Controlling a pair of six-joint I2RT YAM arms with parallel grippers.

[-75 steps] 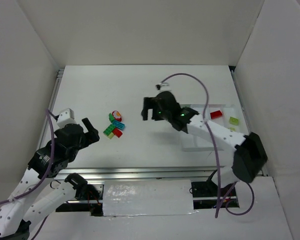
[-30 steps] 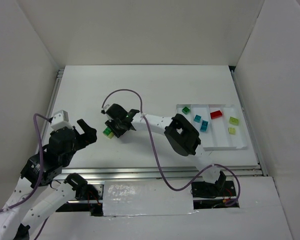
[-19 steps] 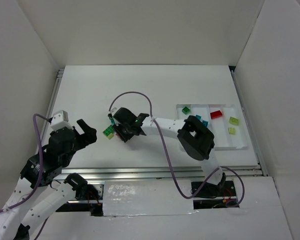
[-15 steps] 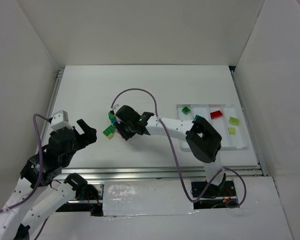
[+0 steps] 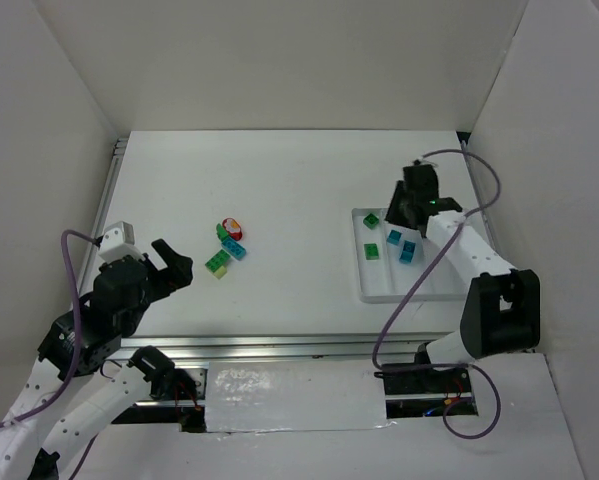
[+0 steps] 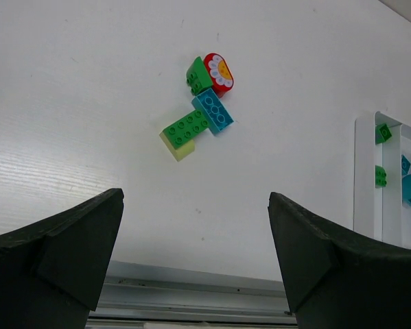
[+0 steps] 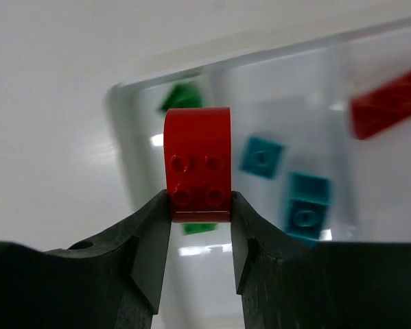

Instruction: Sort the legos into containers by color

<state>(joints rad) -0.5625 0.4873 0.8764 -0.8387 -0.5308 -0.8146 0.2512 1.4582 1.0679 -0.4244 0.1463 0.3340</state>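
Note:
My right gripper should next swing to the right in the top view and go down over the tray's section already holding a red lego, because the colour matches.
My right gripper is shut on a red lego with a rounded top, held above the white tray of containers. In the top view that gripper hangs over the middle of the tray's far edge. Beneath it lie two green legos and two teal legos, each colour in its own compartment, and a red lego farther right. My left gripper is open and empty near the table's front left. A loose pile of legos lies mid-table: red-and-white, green, teal, pale yellow.
White walls enclose the table on three sides. A metal rail runs along the near edge. The right arm's forearm and purple cable cover the tray's right compartments in the top view.
The right arm has swung from the loose pile across to the tray, carrying the red lego with it. The left arm has hardly moved.

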